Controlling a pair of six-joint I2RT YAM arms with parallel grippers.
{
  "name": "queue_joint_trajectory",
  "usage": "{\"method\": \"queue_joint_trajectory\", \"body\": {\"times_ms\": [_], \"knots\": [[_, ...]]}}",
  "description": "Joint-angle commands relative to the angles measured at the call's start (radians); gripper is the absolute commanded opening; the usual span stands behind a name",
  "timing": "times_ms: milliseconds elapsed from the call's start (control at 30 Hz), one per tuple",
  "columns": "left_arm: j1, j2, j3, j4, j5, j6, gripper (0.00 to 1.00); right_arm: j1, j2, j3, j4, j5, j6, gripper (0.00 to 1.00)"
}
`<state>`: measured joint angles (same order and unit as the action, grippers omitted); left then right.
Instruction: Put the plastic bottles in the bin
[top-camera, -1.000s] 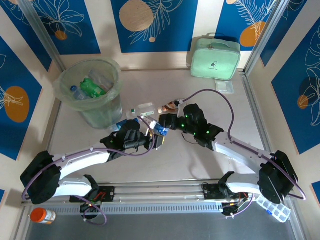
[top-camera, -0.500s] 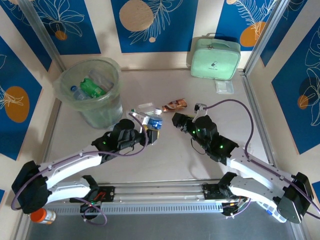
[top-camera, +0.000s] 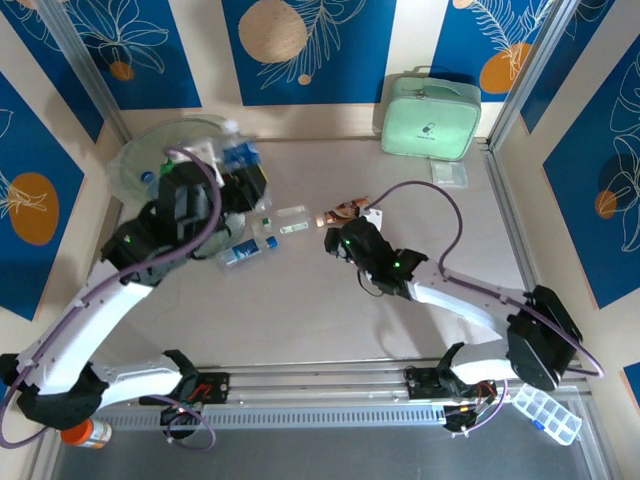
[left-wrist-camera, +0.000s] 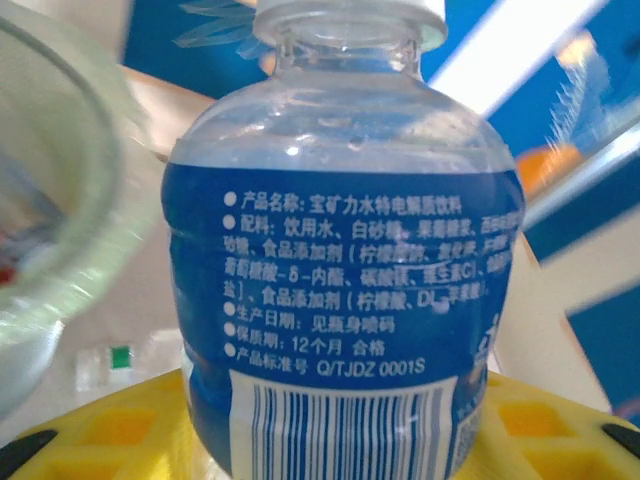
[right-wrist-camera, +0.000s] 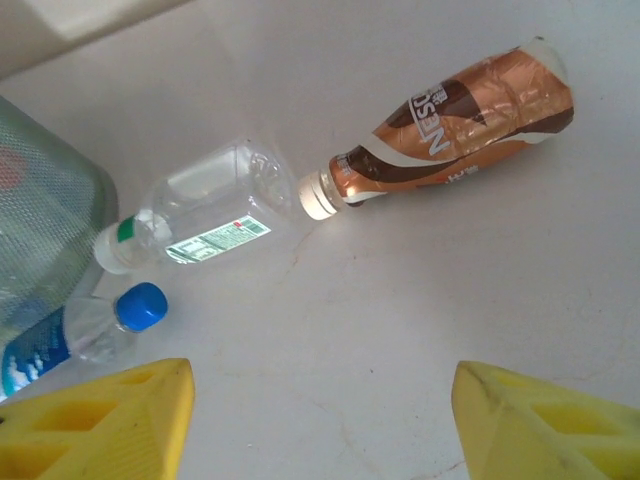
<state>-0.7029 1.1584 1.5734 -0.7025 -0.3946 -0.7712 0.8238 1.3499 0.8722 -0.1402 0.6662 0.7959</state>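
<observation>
My left gripper will next carry its bottle across the bin's rim and let go of it over the pale-green bin's opening (top-camera: 150, 152) (left-wrist-camera: 30, 190), which is beside the gripper.
A clear bottle with a blue label (left-wrist-camera: 340, 280) is held upright between the yellow fingers (left-wrist-camera: 90, 430) of my left gripper (top-camera: 240, 165), which is shut on it. It hangs raised by the right rim of the pale-green bin (top-camera: 135, 160), and that rim (left-wrist-camera: 60, 200) is blurred at the left in the left wrist view. My right gripper (right-wrist-camera: 320, 420) is open and empty above bare table. Ahead of it lie a brown bottle (right-wrist-camera: 450, 130), a clear white-capped bottle (right-wrist-camera: 200, 215) and a blue-capped bottle (right-wrist-camera: 90, 335). From above, these lie at brown bottle (top-camera: 345, 210), clear bottle (top-camera: 285, 222) and blue bottle (top-camera: 240, 255).
A mint-green zippered case (top-camera: 430, 115) stands at the back right with a small clear box (top-camera: 450, 172) in front of it. An orange-capped jar (top-camera: 85, 432) and a clear organiser (top-camera: 545, 412) lie by the near rail. The bin wall (right-wrist-camera: 40, 200) stands left of the right gripper.
My left arm has lifted the blue-label bottle off the table and swung it up and left to the bin. The right gripper has shifted towards the brown bottle, still open.
</observation>
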Motion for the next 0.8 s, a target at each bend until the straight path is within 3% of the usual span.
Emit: {"method": "queue_joint_trajectory", "body": {"times_ms": [0,133,433,567,767], "knots": [[0.114,0.069,0.099,-0.247,0.013,-0.154,0.21,0.014,0.059,0.08,-0.104,0.074,-0.013,0.69],[0.301,0.12,0.166,-0.244,0.165,-0.244,0.22,0.015,0.095,0.093,-0.102,0.099,-0.027,0.69],[0.562,0.357,0.416,-0.357,0.324,-0.266,0.22,0.013,0.075,0.087,-0.08,0.061,-0.06,0.68],[0.638,0.455,0.475,-0.406,0.39,-0.263,0.23,0.015,0.078,0.086,-0.076,0.053,-0.067,0.68],[0.664,0.543,0.463,-0.413,0.439,-0.237,0.26,0.015,0.11,0.121,-0.124,0.081,-0.061,0.68]]}}
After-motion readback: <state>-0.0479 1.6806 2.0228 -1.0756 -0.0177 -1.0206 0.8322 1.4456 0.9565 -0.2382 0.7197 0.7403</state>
